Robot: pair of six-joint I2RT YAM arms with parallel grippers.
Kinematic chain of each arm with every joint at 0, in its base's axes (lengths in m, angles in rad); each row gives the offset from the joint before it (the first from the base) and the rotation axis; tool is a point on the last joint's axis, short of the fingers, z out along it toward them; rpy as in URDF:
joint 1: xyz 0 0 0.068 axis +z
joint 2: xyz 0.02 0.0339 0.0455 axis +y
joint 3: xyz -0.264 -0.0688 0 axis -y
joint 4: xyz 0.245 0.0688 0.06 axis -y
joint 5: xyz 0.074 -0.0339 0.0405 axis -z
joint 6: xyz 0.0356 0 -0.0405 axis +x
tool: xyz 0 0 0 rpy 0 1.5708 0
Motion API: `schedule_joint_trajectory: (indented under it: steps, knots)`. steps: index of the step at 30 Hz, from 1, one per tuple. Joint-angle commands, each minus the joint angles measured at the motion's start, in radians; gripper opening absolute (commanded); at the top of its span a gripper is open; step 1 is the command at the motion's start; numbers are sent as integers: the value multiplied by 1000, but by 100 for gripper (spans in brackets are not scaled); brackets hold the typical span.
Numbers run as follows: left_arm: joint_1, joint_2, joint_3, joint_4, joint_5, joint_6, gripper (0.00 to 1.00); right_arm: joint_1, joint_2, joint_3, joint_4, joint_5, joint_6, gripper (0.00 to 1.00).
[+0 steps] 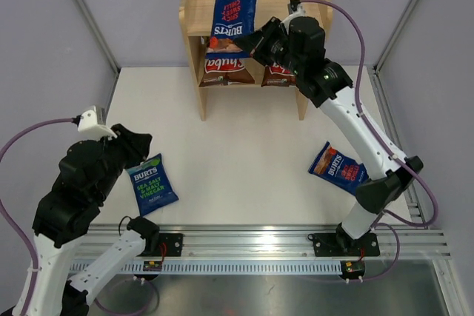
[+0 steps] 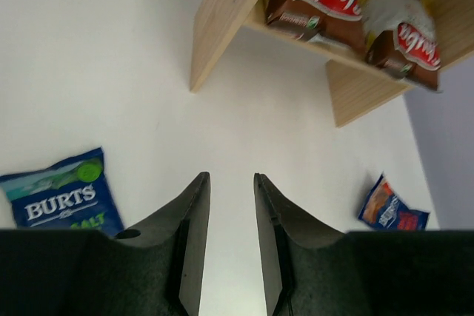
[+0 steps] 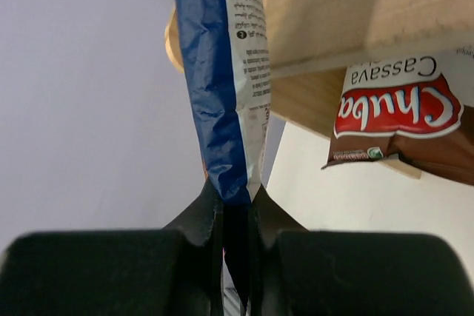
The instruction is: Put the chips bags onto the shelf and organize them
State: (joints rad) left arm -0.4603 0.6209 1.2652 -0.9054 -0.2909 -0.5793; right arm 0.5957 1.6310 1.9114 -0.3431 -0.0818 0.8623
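Next, my right gripper moves outward and to the left in the top view, over the shelf's top level [image 3: 320, 11], since the Burts bag's near end overhangs the front of that level.
The light wooden shelf [image 1: 194, 5] stands at the back of the table. Two brown Chuba bags [image 1: 224, 70] [image 1: 278, 73] lie on its lower tier. My right gripper [image 1: 255, 41] is shut on the edge of a dark blue Burts bag [image 1: 234, 14], holding it upright over the shelf's top tier; the right wrist view shows the bag [image 3: 226, 86] pinched between the fingers. My left gripper [image 2: 231, 183] is open with nothing in it, high over the table. A Burts bag [image 1: 151, 183] lies just right of it. Another Burts bag [image 1: 338, 167] lies at the right.
A metal rail [image 1: 259, 240] runs along the near edge, carrying both arm bases. Purple cables loop off each arm. Grey walls close in the back and sides.
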Motion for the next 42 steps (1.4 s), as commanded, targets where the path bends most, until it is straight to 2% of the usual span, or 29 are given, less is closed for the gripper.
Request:
schedule_joint_trajectory:
  steps: [1,3,4,6,7,9,13,15,18,21,31,39,42]
  knots:
    - [3,-33,-56,-73,24,79,33,-5,101,214,-66,73,30,0]
    - [3,-59,-91,-84,24,98,33,-7,220,331,-143,76,30,0]
    - [3,-69,-105,-89,19,110,33,-7,266,466,-170,76,29,0]
    - [3,-91,-134,-90,19,128,33,-10,408,617,-261,68,26,0]
    - [3,-98,-156,-96,15,142,33,-11,453,765,-287,65,29,0]
    - [3,-122,-185,-93,16,159,33,-20,541,863,-312,39,47,0]
    - [2,-156,-231,-99,18,174,32,-28,544,775,-174,-4,79,2]
    - [2,-176,-236,-89,44,184,32,-28,591,805,-157,-38,86,4]
    - [2,-201,-236,-89,58,188,33,-27,644,894,-157,-73,87,13]
    - [2,-211,-234,-99,70,194,33,-27,619,839,-106,-66,66,44]
    - [2,-254,-257,-104,104,183,34,-28,575,848,-122,2,-120,55]
    - [2,-254,-256,-105,107,185,35,-54,532,822,-217,20,-285,57]
    - [2,-257,-256,-107,108,187,35,-56,529,825,-246,27,-331,63]
